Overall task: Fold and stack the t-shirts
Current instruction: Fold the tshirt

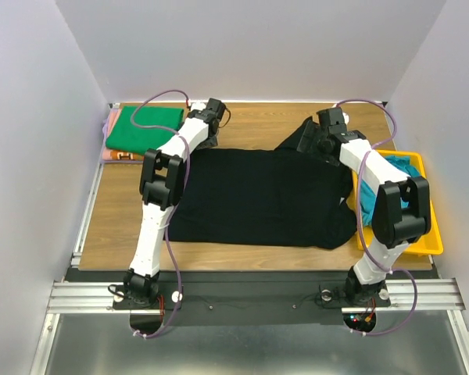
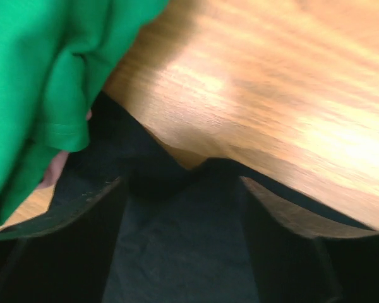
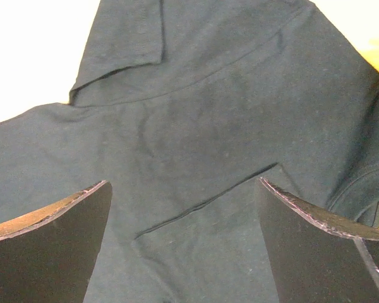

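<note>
I will move my right gripper outward and down to the black sleeve's far end [image 1: 308,122] next, where the cloth sticks out onto bare wood.
A black t-shirt [image 1: 266,195] lies spread across the middle of the table. My left gripper [image 1: 211,117] is open at its far left corner. In the left wrist view the gripper [image 2: 180,189] has black cloth [image 2: 177,246] between its fingers. A folded bright green t-shirt [image 1: 144,129] lies at the back left on an orange-pink one [image 1: 113,155]; the green cloth also shows in the left wrist view [image 2: 38,76]. My right gripper [image 1: 320,134] is open over the black shirt's far right sleeve area. It hovers above the cloth [image 3: 196,120] in the right wrist view [image 3: 183,186]. A teal-blue t-shirt [image 1: 399,168] lies in the tray.
A yellow plastic tray [image 1: 430,238] stands at the right edge of the table. Bare wooden table [image 1: 125,219] shows to the left of the black shirt and behind it [image 2: 271,95]. Grey walls close in the back and both sides.
</note>
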